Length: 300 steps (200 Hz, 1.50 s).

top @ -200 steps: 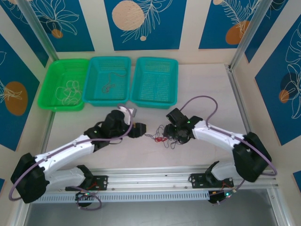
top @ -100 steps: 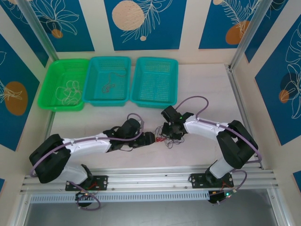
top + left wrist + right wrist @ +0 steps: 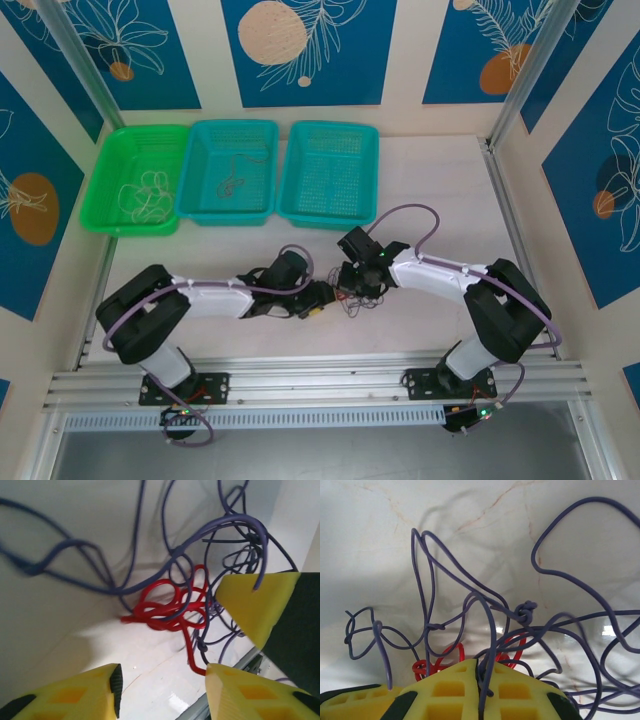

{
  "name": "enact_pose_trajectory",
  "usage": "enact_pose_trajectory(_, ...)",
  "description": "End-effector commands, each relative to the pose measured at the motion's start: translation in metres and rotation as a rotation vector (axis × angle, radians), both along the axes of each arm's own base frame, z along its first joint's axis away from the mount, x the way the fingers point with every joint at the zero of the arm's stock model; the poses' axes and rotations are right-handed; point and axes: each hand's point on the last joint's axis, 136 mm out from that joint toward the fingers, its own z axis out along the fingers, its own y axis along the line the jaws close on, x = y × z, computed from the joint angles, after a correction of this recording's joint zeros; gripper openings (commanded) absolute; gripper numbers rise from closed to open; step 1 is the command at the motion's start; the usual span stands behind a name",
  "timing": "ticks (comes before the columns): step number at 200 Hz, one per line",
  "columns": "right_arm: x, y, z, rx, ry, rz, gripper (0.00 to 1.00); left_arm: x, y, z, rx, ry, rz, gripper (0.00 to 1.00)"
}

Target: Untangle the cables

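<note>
The robot's right hand has the purple cable and will next pull it sideways away from the left gripper, then let go of the cable on the tabletop.
A small tangle of thin cables [image 3: 349,301] lies on the white table between my two grippers. In the left wrist view a red cable [image 3: 167,606] is looped up with dark purple cables [image 3: 150,575]. My left gripper [image 3: 318,298] [image 3: 162,680] is open just left of the tangle, and the red cable's end touches its right finger [image 3: 240,695]. My right gripper [image 3: 350,281] [image 3: 481,672] is shut on a purple cable [image 3: 487,630] at the tangle's far side, with red loops [image 3: 445,659] right behind its fingertips. Its yellow finger [image 3: 255,605] reaches into the left wrist view.
Three baskets stand in a row at the back: a green basket [image 3: 112,170] holding whitish cables [image 3: 148,190], a teal basket [image 3: 205,150] with one thin cable [image 3: 232,182], and another teal basket [image 3: 330,175]. An aluminium rail [image 3: 320,375] runs along the near edge.
My left arm has stretched right and brought its gripper up to the tangle. The right gripper has shifted left and slightly farther, with the cables drawn along.
</note>
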Motion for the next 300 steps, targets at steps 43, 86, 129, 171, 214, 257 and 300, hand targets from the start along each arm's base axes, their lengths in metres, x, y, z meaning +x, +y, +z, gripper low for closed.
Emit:
enact_pose_trajectory(43, -0.003, -0.004, 0.007, 0.005, 0.0, -0.018, 0.06, 0.011, -0.018, 0.005, -0.061, 0.002, -0.012, 0.19)
enact_pose_trajectory(86, -0.001, -0.035, -0.001, -0.063, 0.015, -0.087, 0.06, 0.015, 0.0, 0.005, -0.029, -0.008, 0.014, 0.02)
enact_pose_trajectory(129, 0.0, -0.106, -0.024, -0.127, 0.052, -0.249, 0.01, 0.025, 0.042, 0.022, 0.029, -0.075, 0.042, 0.0)
enact_pose_trajectory(171, -0.005, -0.147, -0.022, -0.116, 0.062, -0.378, 0.0, 0.026, 0.072, 0.049, 0.066, -0.205, -0.066, 0.0)
enact_pose_trajectory(214, -0.02, -0.178, -0.021, -0.186, 0.068, -0.459, 0.0, 0.018, 0.117, 0.057, 0.33, -0.419, -0.294, 0.0)
enact_pose_trajectory(257, -0.037, -0.207, -0.014, -0.211, 0.027, -0.605, 0.0, 0.014, 0.138, 0.089, 0.405, -0.765, -0.419, 0.0)
enact_pose_trajectory(300, -0.034, -0.215, -0.005, -0.124, -0.06, -0.67, 0.0, 0.017, 0.17, 0.107, 0.598, -0.963, -0.476, 0.0)
